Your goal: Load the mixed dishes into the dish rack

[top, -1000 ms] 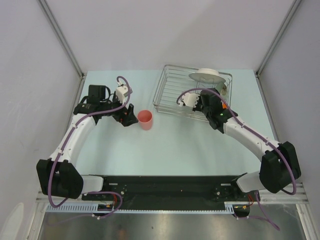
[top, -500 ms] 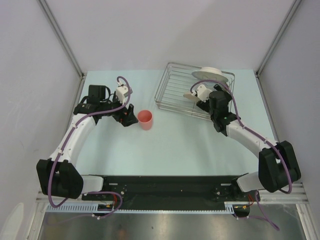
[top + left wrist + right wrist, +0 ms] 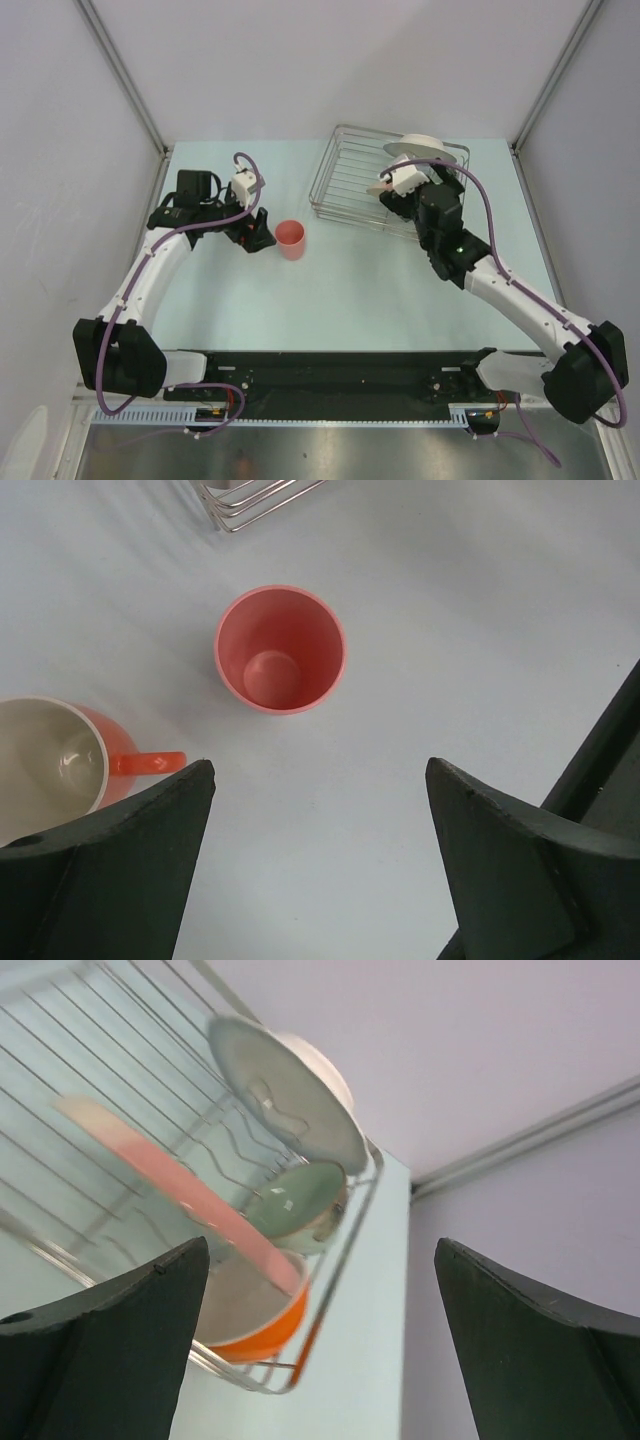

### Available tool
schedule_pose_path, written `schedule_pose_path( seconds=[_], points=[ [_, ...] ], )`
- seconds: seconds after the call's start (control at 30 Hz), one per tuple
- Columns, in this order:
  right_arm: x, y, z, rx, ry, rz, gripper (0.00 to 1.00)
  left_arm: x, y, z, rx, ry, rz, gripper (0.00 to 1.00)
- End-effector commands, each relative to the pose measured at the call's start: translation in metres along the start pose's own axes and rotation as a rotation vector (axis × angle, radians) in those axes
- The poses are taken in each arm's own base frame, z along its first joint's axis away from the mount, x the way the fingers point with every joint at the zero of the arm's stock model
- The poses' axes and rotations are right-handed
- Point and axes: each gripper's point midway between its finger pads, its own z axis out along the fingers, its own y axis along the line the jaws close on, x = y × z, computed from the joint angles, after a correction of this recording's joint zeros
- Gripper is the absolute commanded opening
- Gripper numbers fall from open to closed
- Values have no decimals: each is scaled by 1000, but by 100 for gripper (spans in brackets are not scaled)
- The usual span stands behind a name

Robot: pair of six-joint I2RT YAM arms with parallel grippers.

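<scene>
My left gripper's fingers span bare table, so it should move down and left in the wrist view onto the orange mug's handle-side rim (image 3: 104, 764).
The silver wire dish rack (image 3: 345, 185) stands at the back right. In it a white plate (image 3: 290, 1090) stands on edge, with a green bowl (image 3: 295, 1200), a leaning cream-and-pink plate (image 3: 180, 1185) and an orange-sided dish (image 3: 255, 1320). My right gripper (image 3: 320, 1340) hangs open over the rack's near right corner and holds nothing. The small pink cup (image 3: 280, 650) stands upright on the table, and the orange mug (image 3: 60, 765) is beside it. My left gripper (image 3: 320, 810) is open just short of the cup, with only bare table between its fingers.
The pink cup (image 3: 290, 240) sits left of the rack, with the left gripper (image 3: 255, 235) beside it. Grey walls close in the table on the left, back and right. The rack's right rim lies near the table's right edge.
My right gripper has opened and let go of the cream-and-pink plate, which now leans in the rack. The right arm has risen. The left arm has not moved.
</scene>
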Motion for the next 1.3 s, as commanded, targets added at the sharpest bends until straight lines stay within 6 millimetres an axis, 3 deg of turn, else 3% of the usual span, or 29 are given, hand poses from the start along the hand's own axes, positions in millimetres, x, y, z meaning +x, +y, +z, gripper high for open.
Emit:
schedule_pose_path(
  seconds=[0.0,0.07,0.13,0.17,0.2,0.23,0.33,0.53,0.63,0.7,1.0,1.27],
  points=[
    [-63,12,-29,-39,-108,300,100,-14,5,-5,-34,-47,23,92],
    [-88,48,-41,-179,-140,400,100,-13,10,-5,-52,-44,14,92],
    [-99,81,-41,-286,-96,533,100,-9,16,-6,-66,-41,-5,92],
    [-103,97,-41,-341,-76,566,100,-8,19,-6,-68,-41,-11,92],
    [-89,124,-31,-386,16,542,100,-7,23,-6,-79,-39,-20,92],
    [-100,126,-27,-396,31,583,100,-6,26,-5,-86,-33,-25,92],
    [-95,152,-21,-448,96,560,100,-4,35,1,-104,-21,-35,91],
    [-108,142,-29,-444,13,606,98,8,73,4,-204,3,-94,89],
    [-100,142,-29,-427,26,588,83,8,99,-6,-283,-20,-124,88],
    [-96,143,-30,-419,36,582,81,13,111,-7,-319,-1,-136,88],
    [-92,152,-37,-416,47,560,75,24,130,13,-322,32,-176,88],
    [-87,154,-40,-415,50,552,73,12,134,27,-310,22,-173,87]
  ],
)
